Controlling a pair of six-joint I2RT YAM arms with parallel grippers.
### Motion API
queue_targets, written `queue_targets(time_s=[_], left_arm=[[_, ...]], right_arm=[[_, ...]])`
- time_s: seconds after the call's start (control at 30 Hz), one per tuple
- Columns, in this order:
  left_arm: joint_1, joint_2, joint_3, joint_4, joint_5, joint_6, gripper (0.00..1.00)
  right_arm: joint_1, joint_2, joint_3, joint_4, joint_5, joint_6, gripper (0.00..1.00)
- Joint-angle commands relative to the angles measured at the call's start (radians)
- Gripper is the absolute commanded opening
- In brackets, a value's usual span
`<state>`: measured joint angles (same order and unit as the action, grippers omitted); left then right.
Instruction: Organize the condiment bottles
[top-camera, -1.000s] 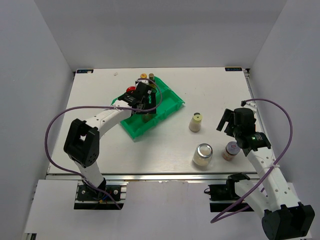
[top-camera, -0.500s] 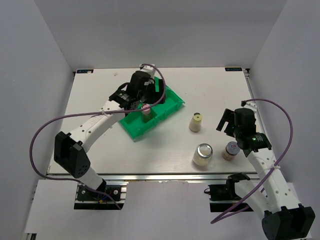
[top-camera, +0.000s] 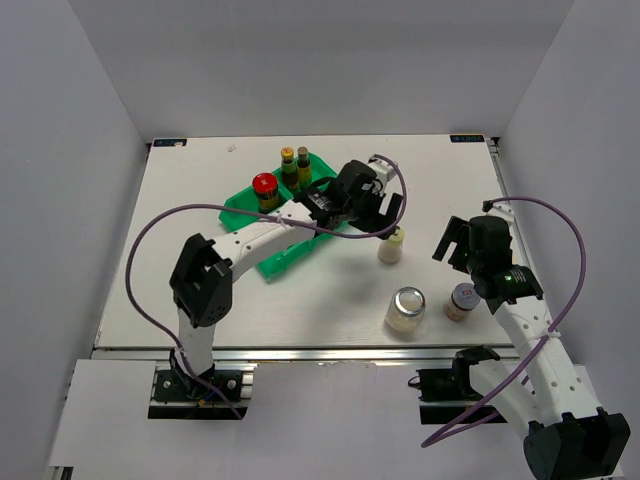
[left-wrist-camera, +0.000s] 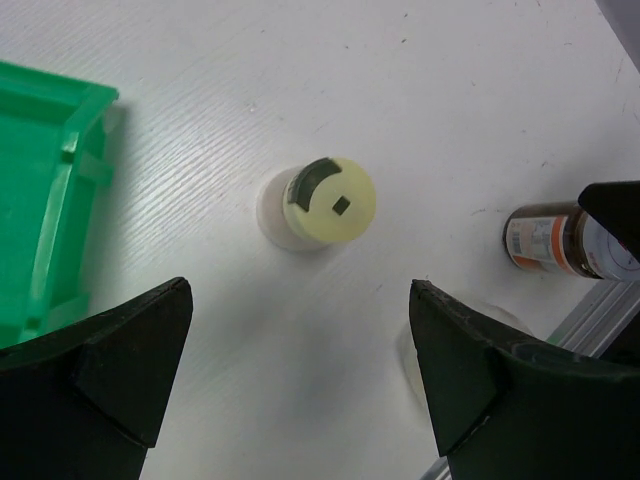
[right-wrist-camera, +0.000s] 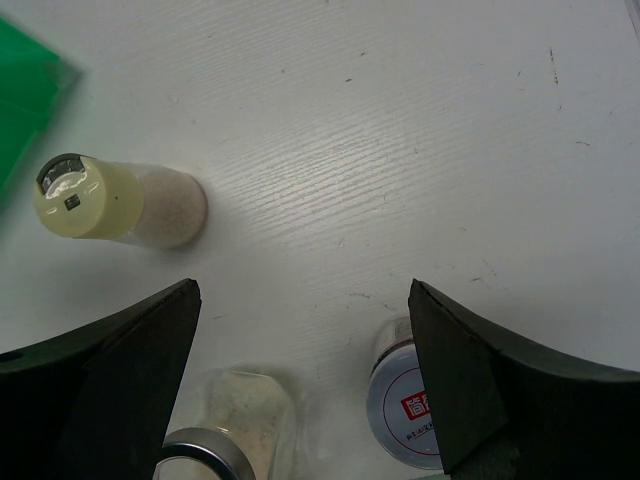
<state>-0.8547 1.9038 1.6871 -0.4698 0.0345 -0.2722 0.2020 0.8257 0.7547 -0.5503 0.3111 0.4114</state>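
Observation:
Next, my left gripper goes toward the right in the top view and down around the yellow-lidded white shaker at its yellow lid (top-camera: 397, 236). It stands outside the tray (top-camera: 268, 259).
A yellow-lidded white shaker (top-camera: 392, 245) stands on the table right of the green tray (top-camera: 268, 259). My left gripper (top-camera: 383, 218) hovers open and empty just above and left of it. In the left wrist view the shaker (left-wrist-camera: 320, 205) lies ahead between the jaws of the left gripper (left-wrist-camera: 300, 285). A red-capped dark jar (top-camera: 264, 188) and two slim dark bottles (top-camera: 295, 165) stand in the tray. A silver-lidded clear jar (top-camera: 405, 308) and a grey-lidded red-label jar (top-camera: 461, 301) stand at the front right. My right gripper (top-camera: 452, 243) is open and empty above them. The pink-lidded shaker is hidden.
The left arm lies across the tray's right half. The tray's corner shows in the left wrist view (left-wrist-camera: 50, 200) and the right wrist view (right-wrist-camera: 25, 90). The right wrist view shows the yellow-lidded shaker (right-wrist-camera: 110, 200), silver-lidded jar (right-wrist-camera: 225, 430) and grey-lidded jar (right-wrist-camera: 410, 400).
My left arm has swung right from over the tray to the yellow-lidded shaker, uncovering the red-capped jar and slim bottles. The right arm has not moved.

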Motion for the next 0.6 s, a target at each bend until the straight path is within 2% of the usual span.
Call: queue_targets(time_s=[0.0, 0.27, 0.43, 0.57], left_arm=[[-0.021, 0.032, 0.094, 0.002, 0.051, 0.051, 0.98], [-0.050, 0.158, 0.183, -0.003, 0.028, 0.067, 0.98], [-0.053, 0.261, 0.308, -0.058, -0.051, 0.057, 0.98], [-0.055, 0.337, 0.391, -0.108, -0.056, 0.045, 0.98]], right_arm=[[-0.006, -0.008, -0.011, 0.029, 0.008, 0.004, 0.89], [-0.006, -0.028, -0.017, 0.030, 0.008, 0.003, 0.89], [-0.006, -0.043, -0.018, 0.039, 0.008, 0.001, 0.89], [-0.006, -0.042, -0.018, 0.044, 0.006, 0.000, 0.89]])
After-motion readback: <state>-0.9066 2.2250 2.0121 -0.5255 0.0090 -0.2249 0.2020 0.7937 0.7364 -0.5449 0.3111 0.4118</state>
